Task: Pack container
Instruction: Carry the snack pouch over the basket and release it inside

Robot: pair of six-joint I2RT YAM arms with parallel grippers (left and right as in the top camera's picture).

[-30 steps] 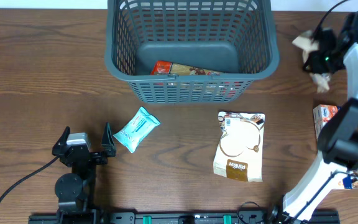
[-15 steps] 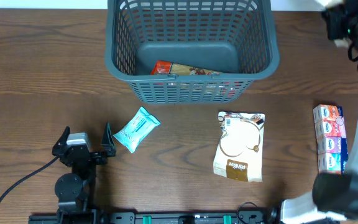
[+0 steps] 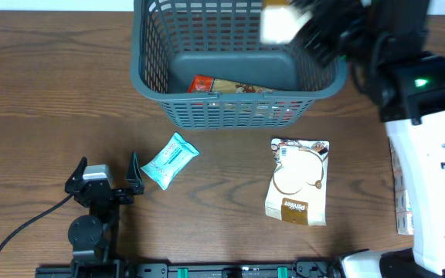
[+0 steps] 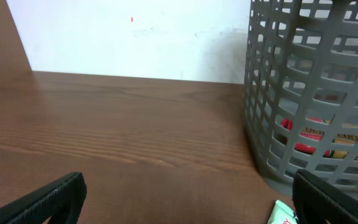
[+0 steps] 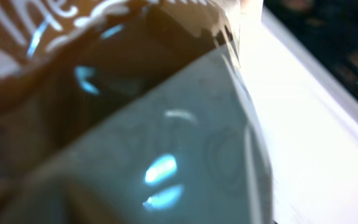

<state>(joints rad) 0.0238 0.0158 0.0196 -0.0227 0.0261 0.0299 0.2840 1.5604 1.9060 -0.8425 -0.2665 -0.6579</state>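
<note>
My right gripper should next move left in the overhead view over the tan end of the red snack pack in the basket, lower and release, since the pouch it holds is still high above the basket bottom.
The container (image 3: pixel 150 73) is a dark grey slotted basket at the table's far middle, also in the left wrist view as the container (image 4: pixel 278 93). A red snack pack (image 3: pixel 221 86) lies inside it. My right gripper (image 3: pixel 306 20) hangs blurred over the basket's right rim, shut on a pale snack pack (image 3: pixel 279 22). That shiny brown and grey snack pack (image 5: pixel 135 124) fills the right wrist view and hides the fingers. My left gripper (image 3: pixel 105 176) rests open near the front left, with nothing between its fingers (image 4: pixel 48 199).
A teal pack (image 3: pixel 170 160) lies just right of the left gripper, its corner showing as the teal pack (image 4: pixel 283 213). A brown and white bag (image 3: pixel 297 181) lies in front of the basket. A multi-pack box (image 3: pixel 402 202) at the right edge is partly hidden by the right arm.
The right arm has swung from the table's far right edge leftward to above the basket's right rim, carrying the pale pack. The left arm has not moved.
</note>
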